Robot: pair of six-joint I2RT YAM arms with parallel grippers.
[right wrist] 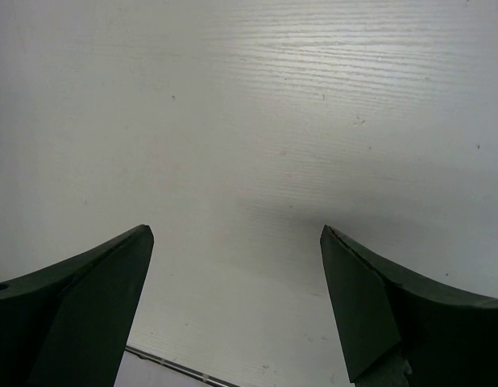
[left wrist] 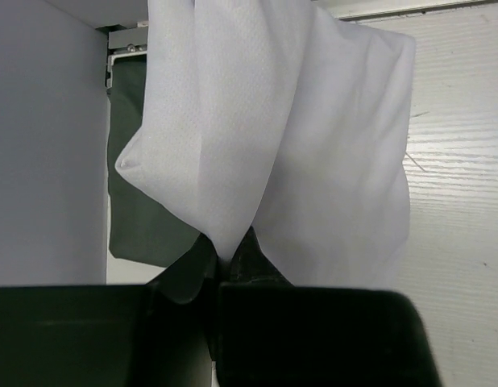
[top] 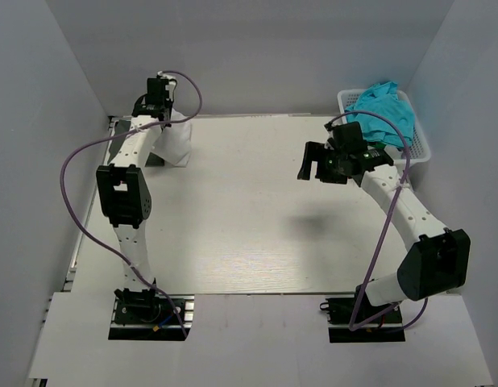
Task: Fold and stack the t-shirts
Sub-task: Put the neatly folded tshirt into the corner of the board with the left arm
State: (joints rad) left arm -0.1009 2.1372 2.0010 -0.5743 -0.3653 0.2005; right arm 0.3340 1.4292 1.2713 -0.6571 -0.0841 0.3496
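Observation:
The left gripper will next move to its left in the top view, over the olive-green t-shirt [top: 119, 137] [left wrist: 140, 218] below it, and go down to release the white t-shirt.
A folded white t-shirt [left wrist: 313, 161] hangs from my left gripper [left wrist: 221, 258], whose jaws are shut on a fold of its cloth. In the top view this gripper [top: 158, 95] is raised over the table's far left corner, and the white t-shirt [top: 176, 143] droops down to the table. Behind and under it, against the left wall, lies the dark olive-green t-shirt [left wrist: 140, 218], partly hidden by the white one. My right gripper [top: 313, 165] hovers over bare table right of centre. Its jaws are open [right wrist: 237, 234] with nothing between them.
At the far right corner stands a white basket [top: 422, 149] holding a crumpled teal cloth [top: 386, 109]. Grey walls close in the table on the left, back and right. A purple cable loops along each arm.

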